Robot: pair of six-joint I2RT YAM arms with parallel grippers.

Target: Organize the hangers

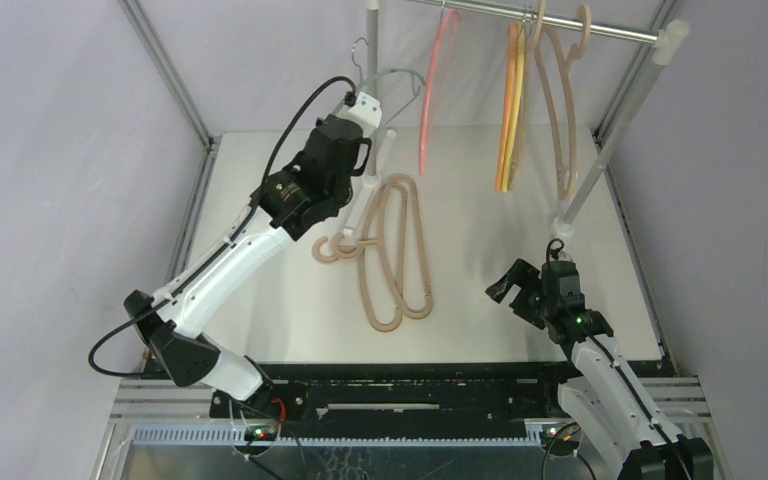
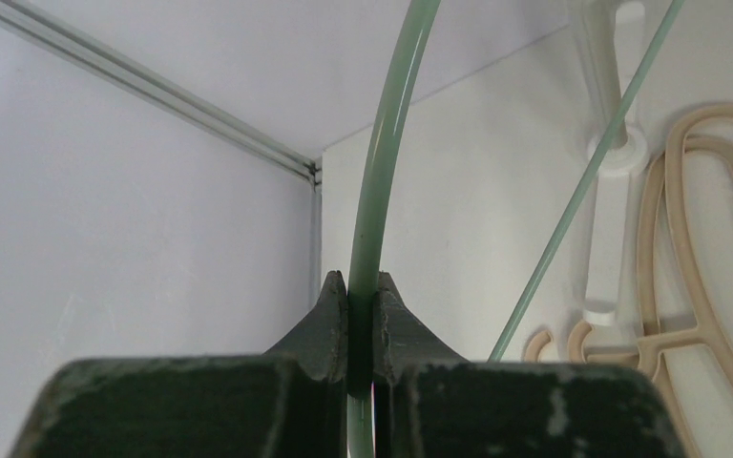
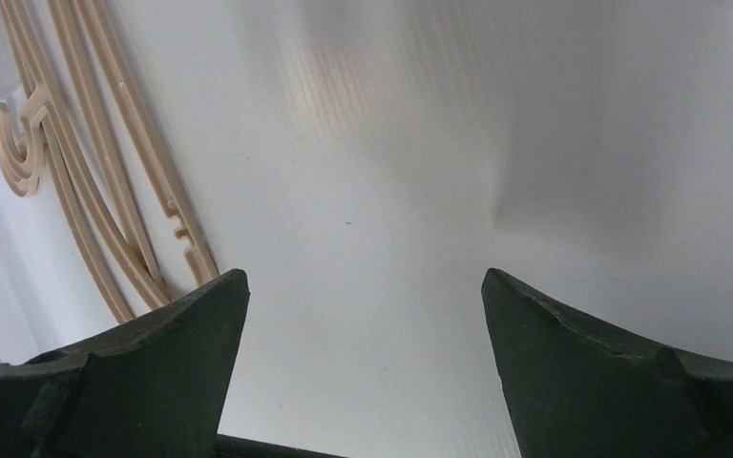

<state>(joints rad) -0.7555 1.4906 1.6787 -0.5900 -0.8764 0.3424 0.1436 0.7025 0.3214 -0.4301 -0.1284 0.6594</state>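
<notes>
The pale-green hanger's hook stands empty, so the left gripper will next lift up and outward toward the bare bar beside the pink hanger, then lower and let go.
My left gripper [image 1: 363, 103] is raised at the back left and shut on the pale-green hanger [image 1: 401, 78], below the rail. In the left wrist view the jaws [image 2: 361, 296] clamp its thin green bar [image 2: 374, 172]. A pink hanger [image 1: 430, 90], orange and yellow hangers [image 1: 509, 110] and beige hangers [image 1: 562, 100] hang on the rail. Two or three beige hangers [image 1: 397, 250] lie on the table, also seen in the left wrist view [image 2: 701, 239] and the right wrist view [image 3: 105, 172]. My right gripper [image 1: 520, 285] [image 3: 363, 286] is open and empty, low over the table.
The silver rail [image 1: 560, 22] runs across the back on white-jointed posts; one post [image 1: 600, 160] slants down at the right, another post [image 1: 370, 190] stands by my left gripper. White walls enclose the table [image 1: 490, 300] on the left, back and right.
</notes>
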